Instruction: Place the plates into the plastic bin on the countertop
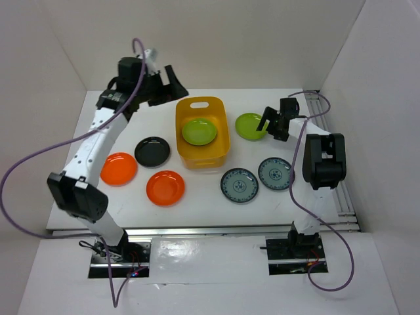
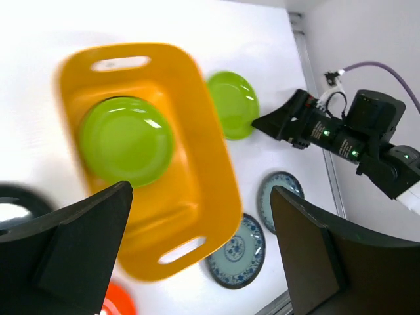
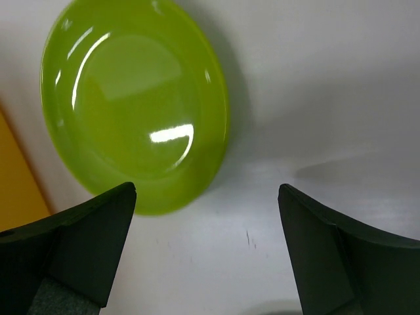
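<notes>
The robot's right gripper will next move down onto the second lime plate's edge farthest from the bin, because the bare tabletop beside that edge leaves room for one finger outside it.
The yellow-orange plastic bin (image 1: 224, 128) stands at the middle back of the countertop with one lime green plate (image 1: 199, 132) inside; both show in the left wrist view, bin (image 2: 203, 177) and plate (image 2: 126, 140). A second lime plate (image 1: 248, 126) lies right of the bin. My right gripper (image 1: 268, 122) is open and empty, low at that plate's near right edge (image 3: 134, 105). My left gripper (image 1: 172, 84) is open and empty, raised above the bin's far left corner. Two orange plates (image 1: 119, 168) (image 1: 165, 188) and one black plate (image 1: 152, 151) lie left of the bin. Two blue-and-white plates (image 1: 239, 185) (image 1: 275, 173) lie front right.
White walls close in the countertop at the back and both sides. A metal rail (image 1: 338, 190) runs along the right edge. The right arm's body (image 1: 323, 159) stands above the table's right side, next to the nearer blue-and-white plate.
</notes>
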Robot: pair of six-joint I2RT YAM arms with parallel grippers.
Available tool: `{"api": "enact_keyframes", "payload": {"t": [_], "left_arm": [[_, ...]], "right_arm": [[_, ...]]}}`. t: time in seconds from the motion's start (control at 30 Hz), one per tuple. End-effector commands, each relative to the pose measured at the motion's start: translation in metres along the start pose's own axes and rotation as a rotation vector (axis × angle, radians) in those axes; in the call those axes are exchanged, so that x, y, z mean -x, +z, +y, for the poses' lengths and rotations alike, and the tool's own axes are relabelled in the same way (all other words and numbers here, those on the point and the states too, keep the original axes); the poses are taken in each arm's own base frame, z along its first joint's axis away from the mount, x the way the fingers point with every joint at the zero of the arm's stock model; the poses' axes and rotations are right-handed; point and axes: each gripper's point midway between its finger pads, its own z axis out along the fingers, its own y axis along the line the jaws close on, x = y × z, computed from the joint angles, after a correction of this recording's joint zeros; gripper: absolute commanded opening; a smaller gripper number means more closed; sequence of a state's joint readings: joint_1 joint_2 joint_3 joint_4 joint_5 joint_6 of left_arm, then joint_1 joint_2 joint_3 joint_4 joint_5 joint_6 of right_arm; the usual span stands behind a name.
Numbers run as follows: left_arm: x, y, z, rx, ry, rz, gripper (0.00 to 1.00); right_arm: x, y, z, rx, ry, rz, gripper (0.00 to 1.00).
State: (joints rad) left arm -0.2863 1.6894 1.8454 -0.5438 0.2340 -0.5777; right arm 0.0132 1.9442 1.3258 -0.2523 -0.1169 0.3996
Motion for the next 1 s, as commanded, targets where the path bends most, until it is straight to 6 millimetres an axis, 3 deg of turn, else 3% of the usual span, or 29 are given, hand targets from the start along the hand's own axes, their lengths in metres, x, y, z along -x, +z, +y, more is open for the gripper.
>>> {"api": "enact_keyframes", "payload": {"t": [0.0, 0.07, 0.17, 0.33, 0.37, 0.4, 0.47, 0.57, 0.67, 0.7, 0.77, 0.87, 0.97], "left_arm": [[-0.013, -0.019, 0.046, 0.057, -0.055, 0.024, 1.0], [-0.009, -0.031, 0.061, 0.08, -0.069, -0.011, 1.0], [-0.008, -0.052, 0.091, 0.153, -0.131, -0.063, 1.0], [-0.01, -0.072, 0.142, 0.286, -0.274, -0.116, 1.0], [-0.012, -0.073, 0.148, 0.29, -0.296, -0.113, 1.0], [-0.016, -0.073, 0.154, 0.295, -0.31, -0.103, 1.0], [-0.016, -0.078, 0.164, 0.301, -0.344, -0.105, 1.0], [-0.022, -0.078, 0.18, 0.341, -0.376, -0.102, 1.0], [-0.03, -0.078, 0.203, 0.408, -0.413, -0.101, 1.0], [-0.033, -0.072, 0.214, 0.423, -0.427, -0.091, 1.0], [-0.038, -0.063, 0.22, 0.402, -0.417, -0.064, 1.0], [-0.051, -0.047, 0.239, 0.416, -0.439, -0.014, 1.0], [-0.06, -0.037, 0.261, 0.44, -0.454, 0.003, 1.0]], "right_arm": [[0.038, 0.02, 0.01, 0.054, -0.011, -0.082, 0.95], [0.04, 0.03, 0.01, 0.046, -0.008, -0.065, 0.92], [0.025, 0.05, 0.0, 0.022, 0.0, -0.011, 0.8], [0.007, 0.068, -0.018, -0.029, 0.035, 0.043, 0.31], [0.007, 0.067, -0.025, -0.048, 0.057, 0.047, 0.05], [0.006, 0.067, -0.027, -0.062, 0.067, 0.05, 0.0], [-0.001, 0.068, -0.032, -0.085, 0.085, 0.073, 0.0], [0.032, 0.049, -0.027, -0.105, 0.131, -0.018, 0.0], [0.088, 0.005, 0.007, -0.072, 0.151, -0.189, 0.0], [0.119, -0.024, 0.031, -0.047, 0.133, -0.295, 0.0], [0.149, -0.058, 0.065, 0.013, 0.114, -0.39, 0.0], [0.175, -0.105, 0.121, 0.091, 0.045, -0.505, 0.0], [0.164, -0.125, 0.164, 0.135, -0.036, -0.516, 0.0]]}}
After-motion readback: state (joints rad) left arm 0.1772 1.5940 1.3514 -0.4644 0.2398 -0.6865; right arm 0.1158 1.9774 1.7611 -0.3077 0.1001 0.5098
